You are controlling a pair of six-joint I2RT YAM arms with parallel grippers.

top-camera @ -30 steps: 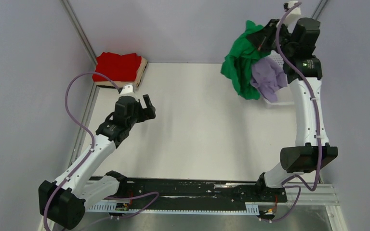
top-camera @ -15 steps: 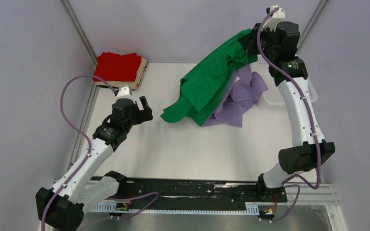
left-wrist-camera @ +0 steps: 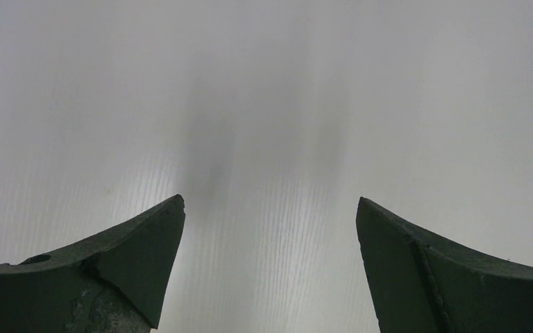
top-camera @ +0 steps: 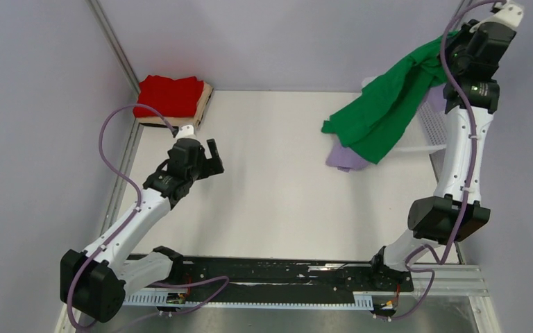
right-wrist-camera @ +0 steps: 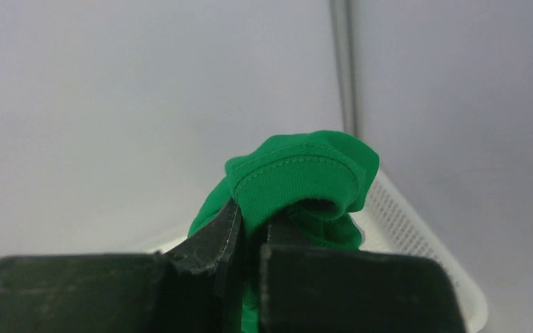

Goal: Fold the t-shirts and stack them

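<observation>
The robot's right gripper should go down over the white lattice basket [top-camera: 417, 126] [right-wrist-camera: 386, 232] and let go of the bright green t-shirt there, since the hanging cloth already drapes across the basket's rim.
My right gripper [top-camera: 451, 52] is raised high at the back right, shut on the bright green t-shirt [top-camera: 382, 111], which hangs down and leftward from it. In the right wrist view the green hem [right-wrist-camera: 298, 177] bulges out between my closed fingers, with the gripper [right-wrist-camera: 250, 229] below it. The pale lavender t-shirt [top-camera: 347, 158] hangs partly behind the green one from my right gripper. The folded red t-shirt [top-camera: 170, 96] rests on the folded tan t-shirt [top-camera: 205, 104] at the back left. My left gripper [top-camera: 212, 154] is open and empty over bare table, also in the left wrist view [left-wrist-camera: 271, 215].
The white lattice basket [top-camera: 430, 125] stands at the back right beside my right arm, its rim also in the right wrist view [right-wrist-camera: 416, 229]. Metal frame posts run up at both back corners. The table's left edge lies close to my left arm.
My right gripper swung left with the green shirt, then back to the right and higher. The lavender shirt swung along with the green one. My left arm barely moved.
</observation>
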